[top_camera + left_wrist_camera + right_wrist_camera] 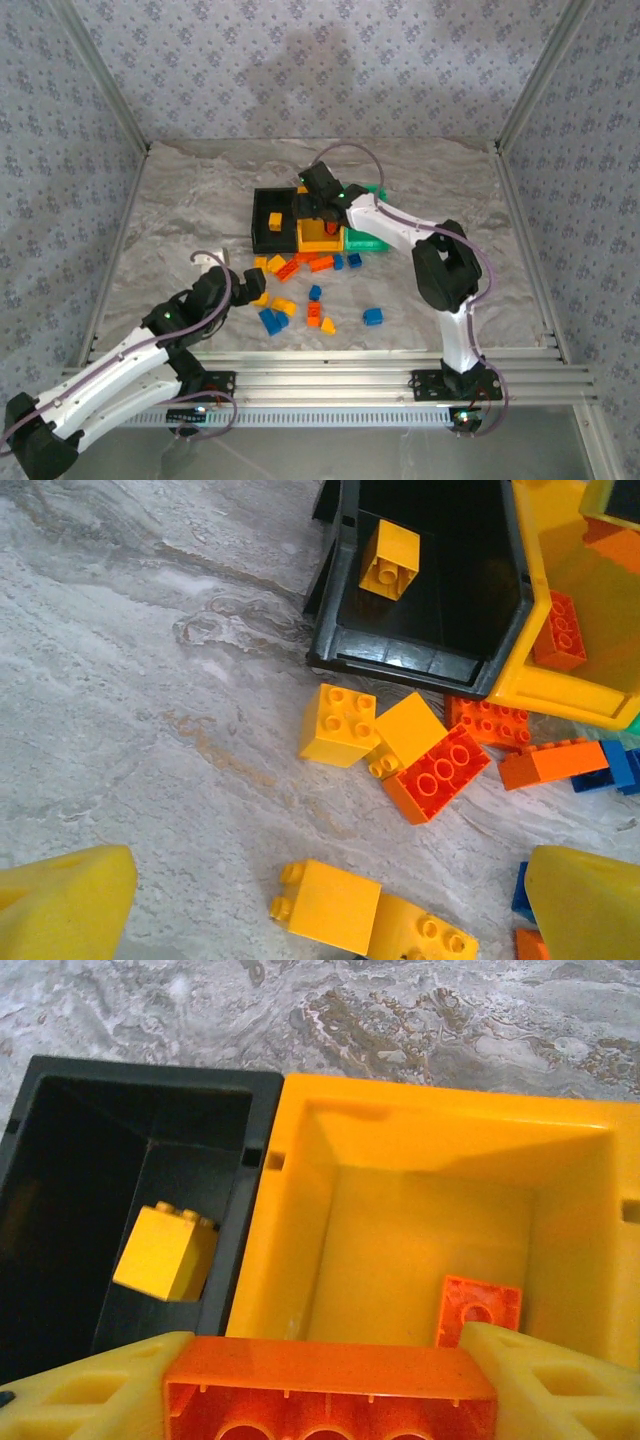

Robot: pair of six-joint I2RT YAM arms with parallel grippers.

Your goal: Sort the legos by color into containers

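My left gripper should go down and close on the yellow brick with studs facing away from its neighbor, because the brick is below the open fingers.
My right gripper (325, 1348) is shut on a long orange brick (330, 1385), held end to end between its fingers above the near edge of the yellow-orange bin (400, 1110). One orange brick (478, 1305) lies inside that bin. The black bin (60, 1140) to its left holds a yellow brick (165, 1252). The green bin (368, 240) stands to the right of the two. My left gripper (325, 900) hangs open well above two touching yellow bricks (335, 905) at the left of the loose legos (300, 290). Its fingers (60, 900) are not touching them.
Loose yellow (338, 723), orange (440, 773) and blue (620, 765) bricks lie just in front of the bins. More are scattered toward the table's front edge, including a blue one (373, 316). Metal frame rails (400, 385) run along the near edge, and patterned walls enclose the table.
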